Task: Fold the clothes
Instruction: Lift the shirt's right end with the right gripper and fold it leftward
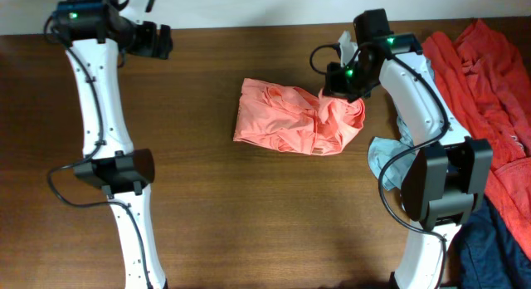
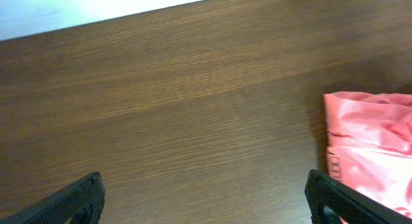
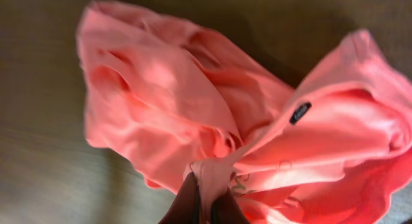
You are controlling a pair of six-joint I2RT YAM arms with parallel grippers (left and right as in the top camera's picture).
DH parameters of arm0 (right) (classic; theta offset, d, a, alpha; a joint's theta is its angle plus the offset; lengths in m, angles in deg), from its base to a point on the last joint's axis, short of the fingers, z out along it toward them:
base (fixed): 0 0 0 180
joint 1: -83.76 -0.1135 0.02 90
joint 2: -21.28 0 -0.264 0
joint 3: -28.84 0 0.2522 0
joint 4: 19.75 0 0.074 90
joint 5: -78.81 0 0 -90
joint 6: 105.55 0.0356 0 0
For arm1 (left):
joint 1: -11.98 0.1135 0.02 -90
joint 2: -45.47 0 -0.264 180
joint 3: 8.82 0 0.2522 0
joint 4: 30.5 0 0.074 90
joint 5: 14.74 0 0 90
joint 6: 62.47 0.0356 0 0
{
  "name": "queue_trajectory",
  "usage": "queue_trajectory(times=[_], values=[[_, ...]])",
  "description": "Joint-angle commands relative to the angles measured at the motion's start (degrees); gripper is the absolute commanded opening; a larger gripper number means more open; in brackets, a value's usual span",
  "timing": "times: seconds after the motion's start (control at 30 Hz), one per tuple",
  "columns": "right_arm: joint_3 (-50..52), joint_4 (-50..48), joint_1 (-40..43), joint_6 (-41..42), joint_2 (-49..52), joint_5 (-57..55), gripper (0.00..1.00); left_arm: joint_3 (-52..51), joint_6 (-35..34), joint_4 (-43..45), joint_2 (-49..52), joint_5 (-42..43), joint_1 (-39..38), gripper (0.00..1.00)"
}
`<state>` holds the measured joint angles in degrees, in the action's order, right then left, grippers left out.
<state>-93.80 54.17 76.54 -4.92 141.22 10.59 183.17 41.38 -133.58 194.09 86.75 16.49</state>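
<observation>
The shirt's unheld end [image 1: 246,111] [image 3: 96,76] lies flat to my right gripper's left in the overhead view, so that gripper needs to carry the pinched fold over it and release.
A salmon-pink shirt [image 1: 290,116] lies crumpled in the middle of the brown table [image 1: 249,206]. My right gripper [image 1: 335,91] is shut on a pinch of its fabric at the shirt's right upper edge; in the right wrist view the cloth [image 3: 193,114] bunches up between the dark fingertips [image 3: 188,201]. My left gripper [image 1: 164,41] hovers open at the table's far left back, well away from the shirt. Its wrist view shows both fingers [image 2: 77,199] spread wide over bare wood, with the shirt's left edge [image 2: 373,147] at the right.
A heap of deeper red garments [image 1: 489,98] covers the right side of the table. A pale grey-blue piece [image 1: 383,156] lies by the right arm's forearm, and navy cloth [image 1: 489,247] sits at the front right corner.
</observation>
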Motion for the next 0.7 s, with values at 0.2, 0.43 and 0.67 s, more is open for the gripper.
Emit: queue_trajectory(times=[0.2,0.43,0.67], values=[[-9.94,-4.26,-5.57,2.23,-1.95,0.31,0.04,0.09,-0.76,0.02,-0.13,-0.39,1.18,0.99],[-9.97,-9.88,-12.39,3.39,-1.81,0.00,0.04,0.09,-0.79,-0.02,-0.13,-0.37,2.51,0.99],[-9.97,-13.57,-21.20,3.72,0.44,-8.63,0.04,0.09,-0.79,-0.26,-0.13,-0.39,3.32,0.99]])
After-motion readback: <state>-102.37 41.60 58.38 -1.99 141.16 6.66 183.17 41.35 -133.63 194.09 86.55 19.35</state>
